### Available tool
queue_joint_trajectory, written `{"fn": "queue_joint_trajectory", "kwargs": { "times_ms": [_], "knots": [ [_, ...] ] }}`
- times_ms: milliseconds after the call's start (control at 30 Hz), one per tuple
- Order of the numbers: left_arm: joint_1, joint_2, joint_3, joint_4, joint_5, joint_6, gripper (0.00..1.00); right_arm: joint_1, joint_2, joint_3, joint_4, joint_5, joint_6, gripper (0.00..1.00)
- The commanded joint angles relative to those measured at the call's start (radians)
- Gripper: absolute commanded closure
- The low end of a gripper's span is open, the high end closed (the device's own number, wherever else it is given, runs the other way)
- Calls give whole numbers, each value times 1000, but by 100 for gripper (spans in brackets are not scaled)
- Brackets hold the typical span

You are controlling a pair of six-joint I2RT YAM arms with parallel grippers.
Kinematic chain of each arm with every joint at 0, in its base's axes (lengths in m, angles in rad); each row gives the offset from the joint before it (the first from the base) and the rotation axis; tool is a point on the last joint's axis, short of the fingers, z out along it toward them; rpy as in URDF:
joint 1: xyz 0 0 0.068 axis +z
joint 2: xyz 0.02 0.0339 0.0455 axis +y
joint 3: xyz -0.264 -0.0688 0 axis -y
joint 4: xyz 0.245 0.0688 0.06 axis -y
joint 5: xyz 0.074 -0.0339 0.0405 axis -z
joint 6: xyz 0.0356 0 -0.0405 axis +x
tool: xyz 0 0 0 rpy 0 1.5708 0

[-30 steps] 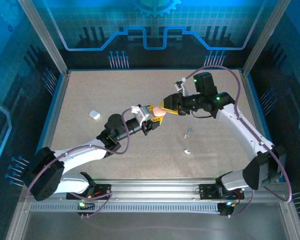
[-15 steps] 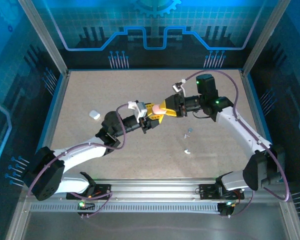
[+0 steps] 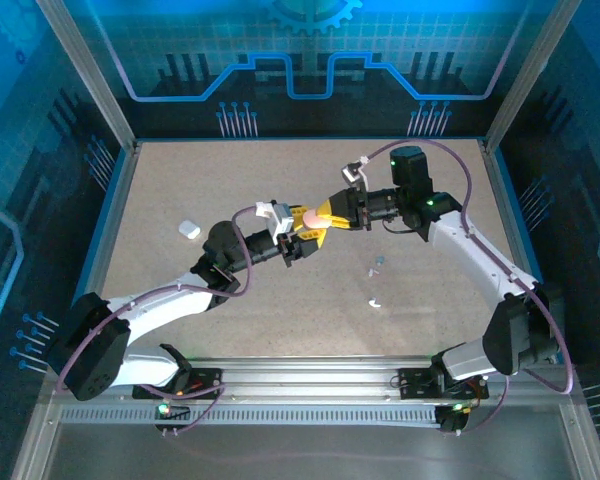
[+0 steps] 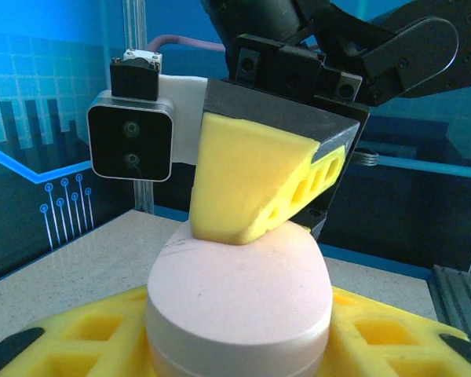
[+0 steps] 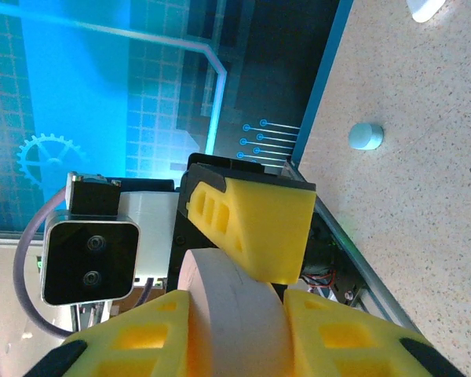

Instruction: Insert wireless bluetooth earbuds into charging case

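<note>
My right gripper will move down next, with its fingers tilting downward, to let go of the pink case [image 3: 310, 216] on the tabletop.
A closed pink charging case [image 3: 310, 216] hangs above the table's middle, held from both sides. My left gripper [image 3: 299, 229] is shut on it; in the left wrist view its yellow fingers [image 4: 71, 330] flank the pink case [image 4: 239, 290]. My right gripper [image 3: 326, 213] is also shut on the case [image 5: 235, 314], one of its fingers [image 4: 251, 181] pressing on the lid. A pale blue earbud [image 3: 378, 264] [image 5: 366, 136] and a whitish earbud [image 3: 375, 303] lie on the table to the right, while the right wrist view shows a teal case at the table's left.
A white case [image 3: 188, 229] also lies at the table's left. The white case [image 5: 425, 8] sits at the top edge of the right wrist view. Metal frame posts and blue walls ring the speckled table [image 3: 220, 180].
Both grippers stayed nearly in place with the pink case between them. The earbuds and white case have not moved.
</note>
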Motion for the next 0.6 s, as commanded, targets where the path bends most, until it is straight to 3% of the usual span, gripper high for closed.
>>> {"fn": "queue_joint_trajectory", "kwargs": {
  "times_ms": [0,333,567],
  "knots": [
    [-1,1,44,-17,-24,22,52,8,-2,-14,18,5,1,83],
    [-2,-29,39,-127,-26,65,28,-35,-27,-53,101,107,70,85],
    [-2,-95,3,-175,-108,67,22,-106,-5,-119,234,217,148,84]
  ]
}}
